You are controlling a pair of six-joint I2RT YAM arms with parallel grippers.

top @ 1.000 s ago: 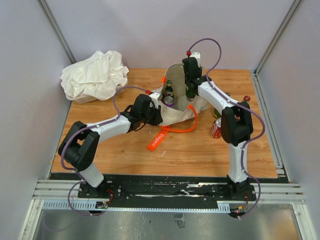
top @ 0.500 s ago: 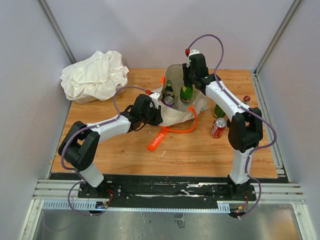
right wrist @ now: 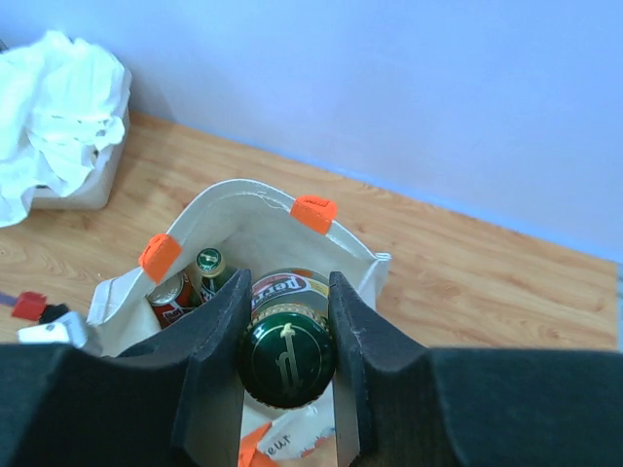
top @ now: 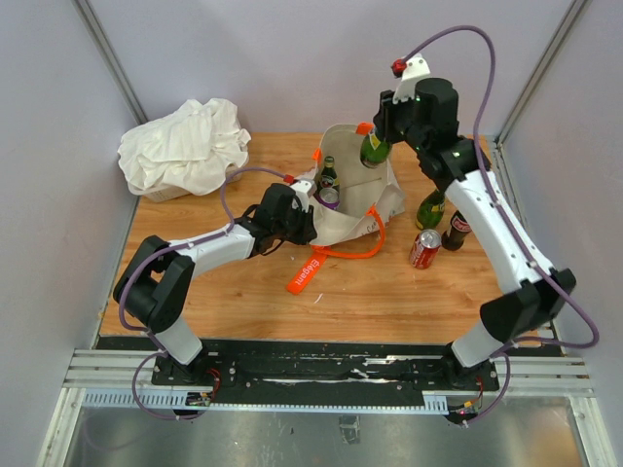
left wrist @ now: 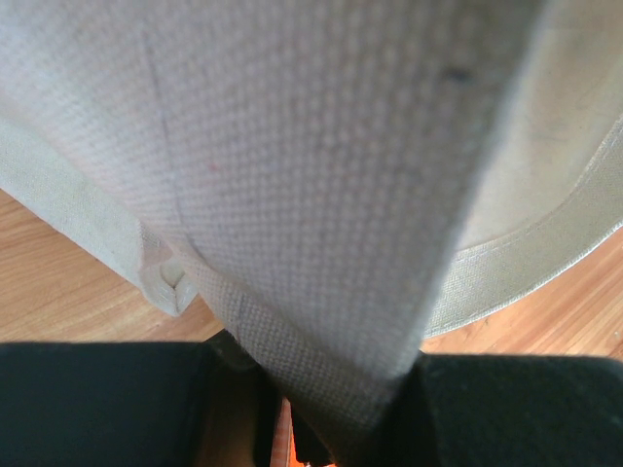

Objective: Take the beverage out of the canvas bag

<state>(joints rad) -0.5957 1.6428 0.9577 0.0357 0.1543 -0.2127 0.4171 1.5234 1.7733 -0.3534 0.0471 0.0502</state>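
The bottle will go back with my right gripper and down onto the bare tabletop between bag (top: 343, 226) and red can, and my right gripper will let go of it there.
The beige canvas bag (top: 343, 226) with orange handles (top: 352, 251) stands open mid-table. My right gripper (top: 382, 131) is shut on the neck of a green beverage bottle (top: 374, 150) and holds it upright above the bag's mouth. In the right wrist view the bottle's cap (right wrist: 287, 356) sits between my fingers (right wrist: 219, 331), with the bag (right wrist: 255, 220) below. A second green bottle (right wrist: 209, 264) and a purple can (right wrist: 175, 298) stay inside the bag. My left gripper (top: 304, 208) is shut on the bag's near-left rim; its view is filled by canvas (left wrist: 321, 195).
A white cloth bundle (top: 185, 146) sits at the back left. To the right of the bag stand a green bottle (top: 431, 207), a dark bottle (top: 457, 232) and a red can (top: 421, 250). An orange strap tag (top: 305, 275) lies in front of the bag.
My right gripper has risen up and to the right with the green bottle, lifting it out of the bag. The left arm has not moved.
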